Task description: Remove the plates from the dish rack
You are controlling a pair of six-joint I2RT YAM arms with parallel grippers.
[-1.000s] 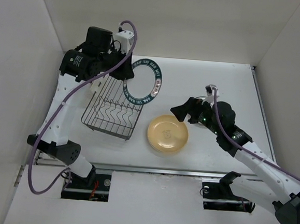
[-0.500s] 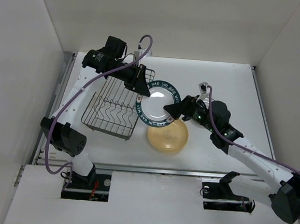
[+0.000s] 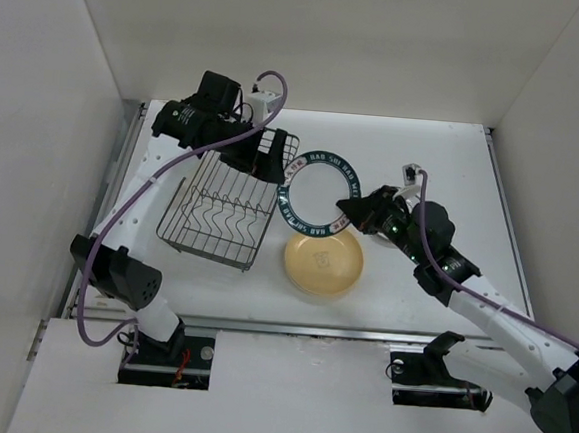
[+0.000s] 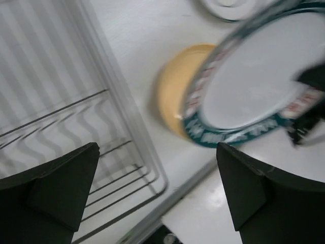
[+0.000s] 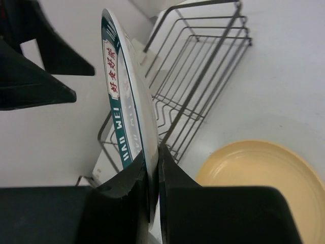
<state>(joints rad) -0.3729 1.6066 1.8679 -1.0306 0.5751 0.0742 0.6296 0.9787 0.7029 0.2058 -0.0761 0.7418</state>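
I should next move my right gripper down and away from the rack. Then I need to bring its plate onto the other white plate.
A white plate with a dark teal rim (image 3: 318, 192) hangs upright above the table, between the dish rack (image 3: 217, 214) and my right arm. My right gripper (image 3: 356, 215) is shut on its right rim; the right wrist view shows that plate (image 5: 126, 101) edge-on, pinched between the fingers (image 5: 175, 175). My left gripper (image 3: 274, 163) stands wide open just left of the plate, over the rack's far right corner, touching nothing. In the left wrist view the open gripper (image 4: 156, 168) frames the table, with the teal-rimmed plate (image 4: 254, 96) beyond. A yellow plate (image 3: 323, 262) lies flat on the table below. The rack's slots show no plates.
White walls close in the table (image 3: 434, 168) on the left, back and right. The front edge (image 3: 291, 327) runs just below the yellow plate (image 5: 259, 173). The left arm's purple cable (image 3: 173, 167) loops over the rack's left side.
The left gripper has come down, let go of the teal-rimmed plate and opened wide. The right gripper has shut on the plate's rim and carried it slightly up and right.
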